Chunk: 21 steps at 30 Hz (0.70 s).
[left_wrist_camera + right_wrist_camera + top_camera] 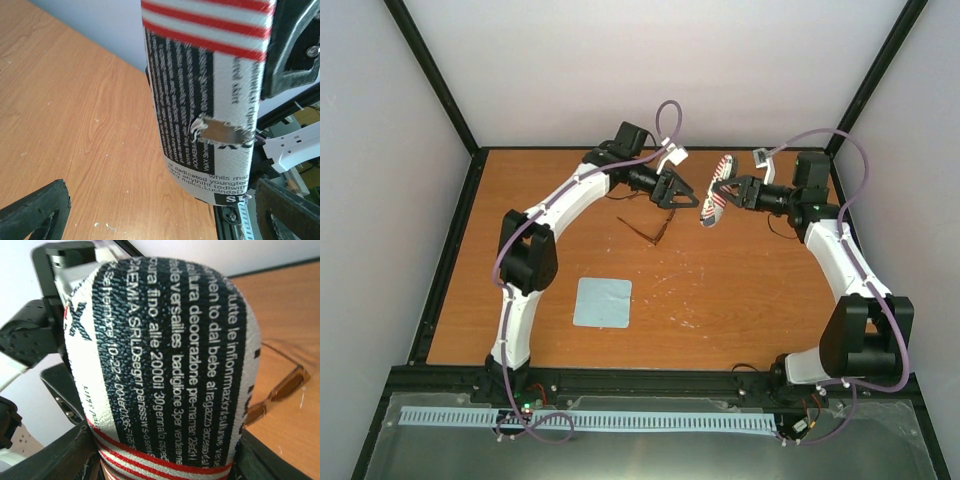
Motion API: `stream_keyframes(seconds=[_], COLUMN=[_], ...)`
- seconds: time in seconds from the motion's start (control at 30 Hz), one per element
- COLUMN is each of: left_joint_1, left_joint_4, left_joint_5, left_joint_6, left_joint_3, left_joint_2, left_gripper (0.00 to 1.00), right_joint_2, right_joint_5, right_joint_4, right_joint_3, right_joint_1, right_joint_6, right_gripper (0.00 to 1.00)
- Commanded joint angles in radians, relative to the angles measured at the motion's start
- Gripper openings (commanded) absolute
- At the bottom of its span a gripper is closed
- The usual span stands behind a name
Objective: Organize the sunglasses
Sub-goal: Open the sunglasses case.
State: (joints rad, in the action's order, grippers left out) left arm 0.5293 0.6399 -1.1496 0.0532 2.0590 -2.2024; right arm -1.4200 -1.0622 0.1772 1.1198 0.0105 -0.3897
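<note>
My right gripper moves straight down next to release the case (713, 207) on the clear wood beside the sunglasses, since that spot lies below it.
The sunglasses (655, 228), thin dark frame with brownish lenses, lie on the wooden table below my left gripper; both lenses show in the right wrist view (280, 392). My right gripper (732, 190) (165, 467) is shut on the flag-patterned oblong case (713, 207) (170, 355) and holds it above the table at the back. My left gripper (686, 196) (160, 220) is open, jaws wide, right beside the case (205, 100), which hangs in front of it; I cannot tell if they touch.
A light blue square cloth (602, 302) lies flat on the table near the left arm's base. The table's black frame edge (650, 375) runs along the front, and white walls close the back and sides.
</note>
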Motion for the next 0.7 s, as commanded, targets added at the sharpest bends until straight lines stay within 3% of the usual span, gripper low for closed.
stream_keyframes(seconds=[0.0, 0.37, 0.67], left_joint_1=[0.014, 0.076, 0.055], left_joint_4=[-0.032, -0.035, 0.002], left_joint_5=[0.075, 0.078, 0.109], left_joint_6=[0.031, 0.019, 0.056], left_joint_3=[-0.040, 0.038, 0.056], left_joint_2=[0.082, 0.016, -0.029], left_gripper=[0.99, 1.00, 1.00], right_joint_2=[0.035, 0.043, 0.092], right_joint_5=[0.004, -0.049, -0.133], right_joint_4=[0.075, 0.056, 0.107], right_joint_3=[-0.029, -0.051, -0.068], right_joint_1=[-0.007, -0.027, -0.028], right_joint_6=[0.045, 0.021, 0.041], right_gripper=[0.05, 0.06, 0.06])
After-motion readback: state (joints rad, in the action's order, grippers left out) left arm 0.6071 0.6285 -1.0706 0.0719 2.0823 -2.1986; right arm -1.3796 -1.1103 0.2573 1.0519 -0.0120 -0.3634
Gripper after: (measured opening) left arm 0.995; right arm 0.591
